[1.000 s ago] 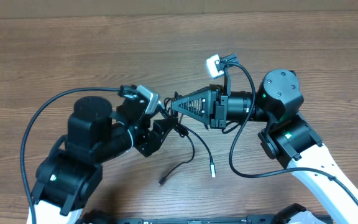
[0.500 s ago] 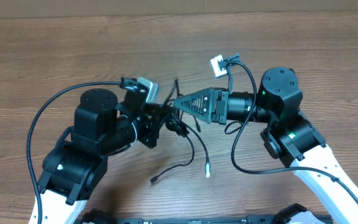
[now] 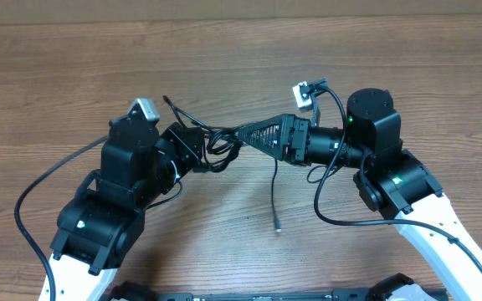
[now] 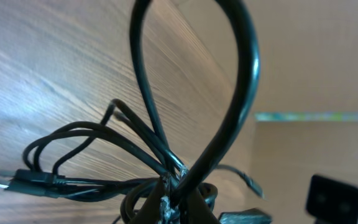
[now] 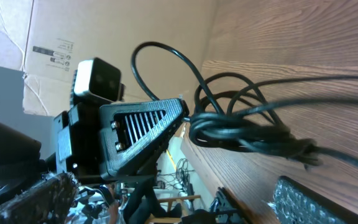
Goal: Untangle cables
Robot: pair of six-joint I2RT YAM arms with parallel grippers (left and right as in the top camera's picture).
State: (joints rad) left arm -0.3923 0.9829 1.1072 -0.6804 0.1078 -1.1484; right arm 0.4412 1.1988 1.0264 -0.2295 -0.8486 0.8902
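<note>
The knot goes down and slightly back with my left gripper next and comes free there, since the bare tabletop between the arms has room for the loops.
The cables (image 3: 217, 144) are a knot of thin black loops held off the wooden table (image 3: 392, 58) between the two arms. My left gripper (image 3: 199, 149) is shut on the knot. In the left wrist view its fingertips (image 4: 166, 202) pinch the strands where a big loop (image 4: 238, 87) rises, and plug ends (image 4: 8, 180) trail left. One strand (image 3: 274, 196) hangs down to a small plug (image 3: 279, 226) on the table. My right gripper (image 3: 243, 131) stands open just right of the knot. Its pad (image 5: 319, 202) is apart from the bundle (image 5: 247, 130).
A cardboard box (image 3: 224, 8) runs along the table's far edge. Thicker black arm wires (image 3: 320, 205) loop out beside the left arm (image 3: 36, 196) and the right arm. A white camera (image 3: 304, 94) sits on the right wrist.
The left gripper closed on the knot and swung up and left with it. The right gripper let go and opened. The loose strands lifted; one now hangs straight down.
</note>
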